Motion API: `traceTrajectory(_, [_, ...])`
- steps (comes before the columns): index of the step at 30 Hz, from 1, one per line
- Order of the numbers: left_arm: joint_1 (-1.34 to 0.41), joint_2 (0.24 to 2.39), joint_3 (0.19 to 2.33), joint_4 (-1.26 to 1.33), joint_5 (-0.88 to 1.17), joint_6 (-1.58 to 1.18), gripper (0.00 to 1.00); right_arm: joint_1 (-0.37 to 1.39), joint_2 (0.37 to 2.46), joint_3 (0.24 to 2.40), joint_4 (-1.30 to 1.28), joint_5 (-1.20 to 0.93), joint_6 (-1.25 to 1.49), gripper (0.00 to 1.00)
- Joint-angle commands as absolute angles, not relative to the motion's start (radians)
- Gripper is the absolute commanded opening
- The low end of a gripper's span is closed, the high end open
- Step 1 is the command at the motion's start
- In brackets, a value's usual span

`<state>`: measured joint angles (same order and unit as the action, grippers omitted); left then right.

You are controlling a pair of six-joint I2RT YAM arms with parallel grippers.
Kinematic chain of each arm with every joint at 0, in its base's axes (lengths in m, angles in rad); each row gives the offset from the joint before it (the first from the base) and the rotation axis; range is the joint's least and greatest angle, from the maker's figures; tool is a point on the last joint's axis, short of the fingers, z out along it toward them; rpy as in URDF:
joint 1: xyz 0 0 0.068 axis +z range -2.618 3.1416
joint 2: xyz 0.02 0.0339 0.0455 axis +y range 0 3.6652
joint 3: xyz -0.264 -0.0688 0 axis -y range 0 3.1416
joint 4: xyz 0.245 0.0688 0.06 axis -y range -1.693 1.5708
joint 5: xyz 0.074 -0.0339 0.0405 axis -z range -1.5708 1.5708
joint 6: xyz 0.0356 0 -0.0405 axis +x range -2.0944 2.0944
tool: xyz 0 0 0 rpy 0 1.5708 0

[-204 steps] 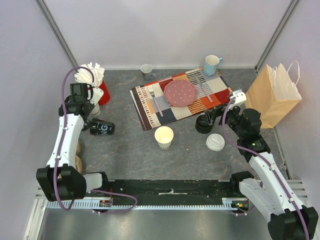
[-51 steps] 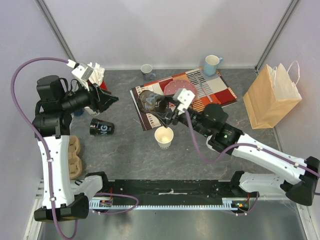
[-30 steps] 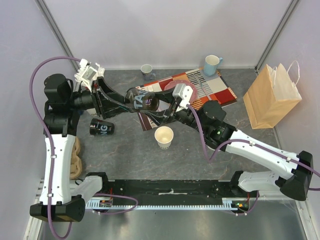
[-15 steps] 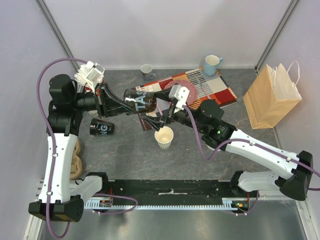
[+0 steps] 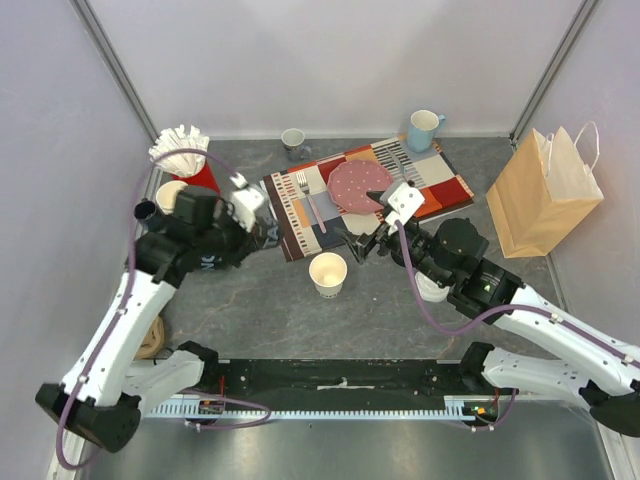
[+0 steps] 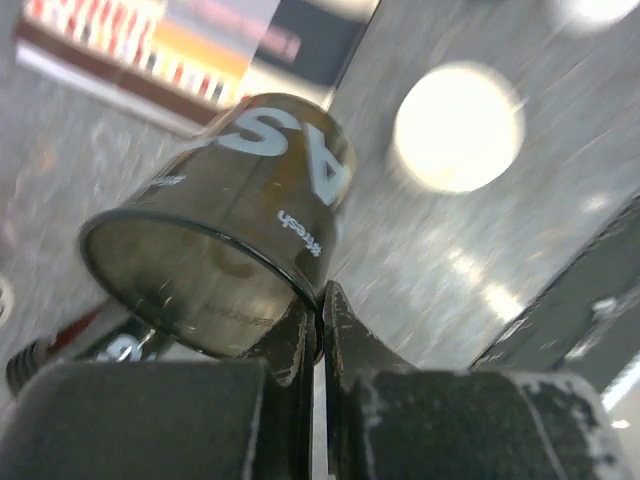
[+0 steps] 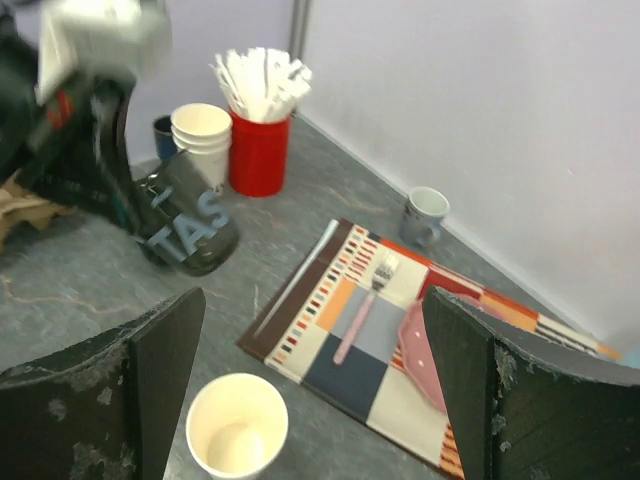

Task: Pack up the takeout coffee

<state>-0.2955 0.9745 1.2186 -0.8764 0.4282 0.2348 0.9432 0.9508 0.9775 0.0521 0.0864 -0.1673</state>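
I should next lower my left gripper and move it back toward the cream-white cup (image 5: pixel 328 272), because the empty table beside that cup leaves room to stand the black plastic cup (image 6: pixel 235 240).
My left gripper (image 6: pixel 321 322) is shut on the rim of a black plastic cup (image 6: pixel 235 240) with white letters. The cup has no lid and hangs tilted, mouth towards the camera. It also shows in the right wrist view (image 7: pixel 190 228). In the top view the left gripper (image 5: pixel 258 228) is left of the placemat and the cup is mostly hidden under it. A cream-white cup (image 5: pixel 328 272), upright and lidless, stands mid-table and shows in the right wrist view (image 7: pixel 237 437). My right gripper (image 5: pixel 365 245) is open and empty just right of it. A white lid (image 5: pixel 432 288) lies partly under the right arm.
A patterned placemat (image 5: pixel 300 215) holds a pink plate (image 5: pixel 361 185) and fork. A brown paper bag (image 5: pixel 545 195) stands at the right. A blue mug (image 5: pixel 423 130) and grey mug (image 5: pixel 293 140) stand at the back. A red holder (image 5: pixel 205 177) and stacked cups (image 5: pixel 172 193) are back left.
Both grippers held the black cup in the air between them. Now the right gripper has let go and drawn back right, and the left arm has lowered with the cup.
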Motion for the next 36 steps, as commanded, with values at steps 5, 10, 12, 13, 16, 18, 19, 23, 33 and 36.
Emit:
traceTrajectory(5, [-0.655,1.071,0.999,-0.933,-0.27,0.41,0.02,0.936,0.893,0.948,-0.026,0.19,-0.204,0.98])
traceTrajectory(10, [-0.729,1.089,0.933,-0.867,-0.213,0.414,0.02,0.936,0.873,0.924,-0.028,0.195,-0.201,0.98])
traceTrajectory(12, [-0.767,1.098,0.899,-0.845,-0.219,0.433,0.02,0.934,0.862,0.916,-0.031,0.193,-0.202,0.98])
traceTrajectory(13, [-0.782,1.104,0.89,-0.845,-0.21,0.44,0.02,0.933,0.858,0.916,-0.031,0.19,-0.202,0.98])
traceTrajectory(16, [-0.848,1.129,0.871,-0.86,-0.143,0.468,0.02,0.934,0.85,0.914,-0.029,0.183,-0.206,0.98])
traceTrajectory(18, [-0.882,1.169,0.874,-0.871,-0.141,0.48,0.02,0.934,0.85,0.914,-0.028,0.178,-0.204,0.98])
traceTrajectory(19, [-0.893,1.184,0.874,-0.874,-0.149,0.486,0.02,0.934,0.85,0.914,-0.029,0.178,-0.206,0.98])
traceTrajectory(23, [-0.94,1.219,0.877,-0.874,-0.176,0.511,0.03,0.936,0.842,0.904,-0.029,0.173,-0.196,0.98])
traceTrajectory(33, [-0.957,1.229,0.914,-0.884,-0.198,0.531,0.44,0.934,0.83,0.893,-0.026,0.155,-0.187,0.98])
traceTrajectory(36, [-0.957,1.2,0.946,-0.906,-0.201,0.528,0.54,0.934,0.828,0.894,-0.026,0.152,-0.187,0.98])
